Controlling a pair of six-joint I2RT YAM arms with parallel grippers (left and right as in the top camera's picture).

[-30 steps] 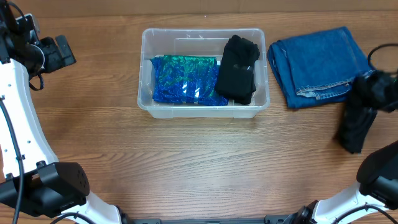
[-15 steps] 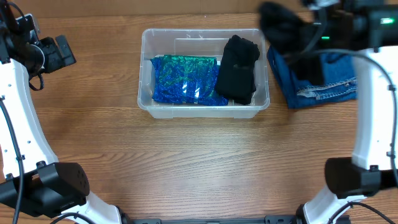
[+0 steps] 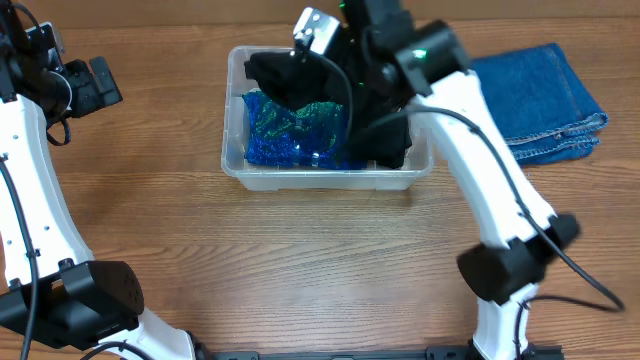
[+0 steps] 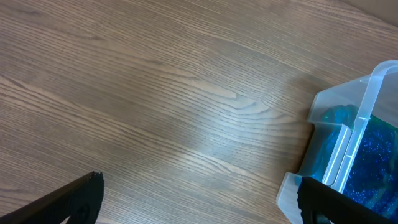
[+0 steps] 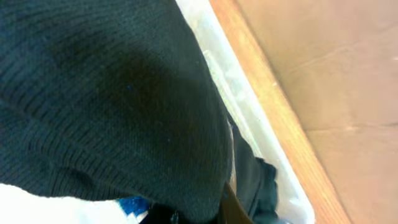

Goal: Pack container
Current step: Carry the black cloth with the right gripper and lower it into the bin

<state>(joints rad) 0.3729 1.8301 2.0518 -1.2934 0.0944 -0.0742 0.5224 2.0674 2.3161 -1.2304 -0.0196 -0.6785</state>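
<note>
The robot's right gripper should next carry the black knit garment down into the container, toward the end of the container away from the jeans.
The clear container [image 3: 236, 62] stands at the table's back middle; its corner shows in the left wrist view [image 4: 365, 106]. In it lie a blue-green sparkly bundle [image 3: 290, 135] and a black folded garment [image 3: 392, 140]. My right gripper [image 3: 335, 60] hangs over the container's back and is shut on a black knit garment [image 3: 272, 75], held over the bundle. That knit [image 5: 99, 93] fills the right wrist view and hides the fingers; the container's rim [image 5: 249, 99] runs beside it. My left gripper [image 3: 95, 85] is open and empty, left of the container, with only wood between its fingers [image 4: 199, 205].
Folded blue jeans [image 3: 545, 100] lie on the table to the right of the container. The right arm's white links [image 3: 490, 180] reach across the container's right end. The table's back edge runs just behind the container.
My right arm has swung from the table's right side, over the jeans, to above the container, carrying the black knit garment. The left arm has not moved.
</note>
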